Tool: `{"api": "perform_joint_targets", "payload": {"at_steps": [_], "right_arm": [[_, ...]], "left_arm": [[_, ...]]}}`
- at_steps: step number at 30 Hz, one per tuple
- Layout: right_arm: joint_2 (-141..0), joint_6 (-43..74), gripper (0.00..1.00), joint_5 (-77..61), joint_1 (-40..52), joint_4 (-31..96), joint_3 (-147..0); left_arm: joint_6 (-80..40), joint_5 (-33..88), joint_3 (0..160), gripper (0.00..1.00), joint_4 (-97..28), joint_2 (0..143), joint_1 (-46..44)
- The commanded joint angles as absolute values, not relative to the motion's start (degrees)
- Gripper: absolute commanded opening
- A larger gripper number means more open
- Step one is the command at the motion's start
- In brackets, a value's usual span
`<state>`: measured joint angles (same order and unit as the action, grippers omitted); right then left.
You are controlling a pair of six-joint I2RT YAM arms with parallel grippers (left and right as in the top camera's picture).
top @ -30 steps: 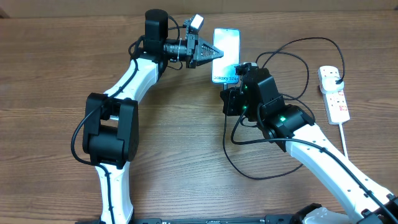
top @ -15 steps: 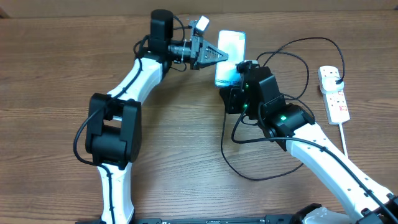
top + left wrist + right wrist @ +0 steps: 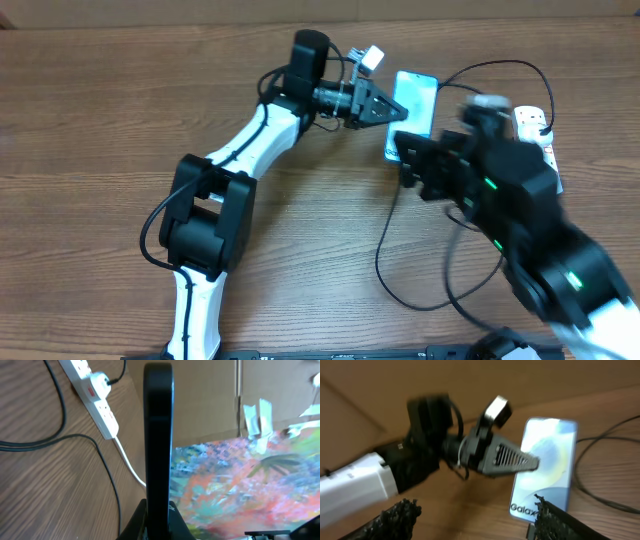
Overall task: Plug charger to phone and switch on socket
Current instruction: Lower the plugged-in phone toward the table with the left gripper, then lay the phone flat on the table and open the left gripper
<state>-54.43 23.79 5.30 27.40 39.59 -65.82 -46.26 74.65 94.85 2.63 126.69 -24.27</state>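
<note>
The left gripper will bring the phone point(image 3: 420, 95) down and back onto the table and let go of it, because the cable's dark plug is already at the phone's lower end.
The phone point(image 3: 420, 95), screen lit, is held on edge above the table at the back. My left gripper point(image 3: 398, 110) is shut on its left side. In the left wrist view the phone point(image 3: 158, 435) is a black upright bar pinched between the jaws of the left gripper point(image 3: 157, 521). My right gripper point(image 3: 475, 521) stands wide open just below the phone point(image 3: 545, 465), nothing between its fingers; it is blurred overhead point(image 3: 408, 160). The charger cable point(image 3: 381, 262) loops across the table. A small dark piece point(image 3: 530, 532) sits at the phone's lower end. The socket point(image 3: 526, 118) lies at the right.
The socket point(image 3: 95, 390) has a plug in it, and its white cord point(image 3: 127, 462) runs off along the wood. Black cable point(image 3: 102, 460) curves beside it. A cardboard wall stands behind the table. The left arm's elbow point(image 3: 205, 215) hangs over the table's left part.
The left arm has carried the phone to the right. The right gripper has gone from shut to wide open and swung right, blurred with motion.
</note>
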Motion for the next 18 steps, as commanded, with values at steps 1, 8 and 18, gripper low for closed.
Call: {"api": "perform_joint_targets", "payload": {"at_steps": [1,8,18], "right_arm": [[-48.6,23.5,0.81,17.9,27.2,42.3,-66.7],[-45.5,24.0,0.82,21.4,27.2,47.1,-66.6],[-51.5,26.1,0.82,17.4,27.2,45.6,-66.6]], "left_arm": [[-35.3,70.3,94.9,0.04,-4.1,126.1,-25.8],[-21.3,47.2,94.9,0.04,-34.1,126.1,-24.5],[-20.9,34.1,94.9,0.04,-40.5,126.3,-24.2]]}}
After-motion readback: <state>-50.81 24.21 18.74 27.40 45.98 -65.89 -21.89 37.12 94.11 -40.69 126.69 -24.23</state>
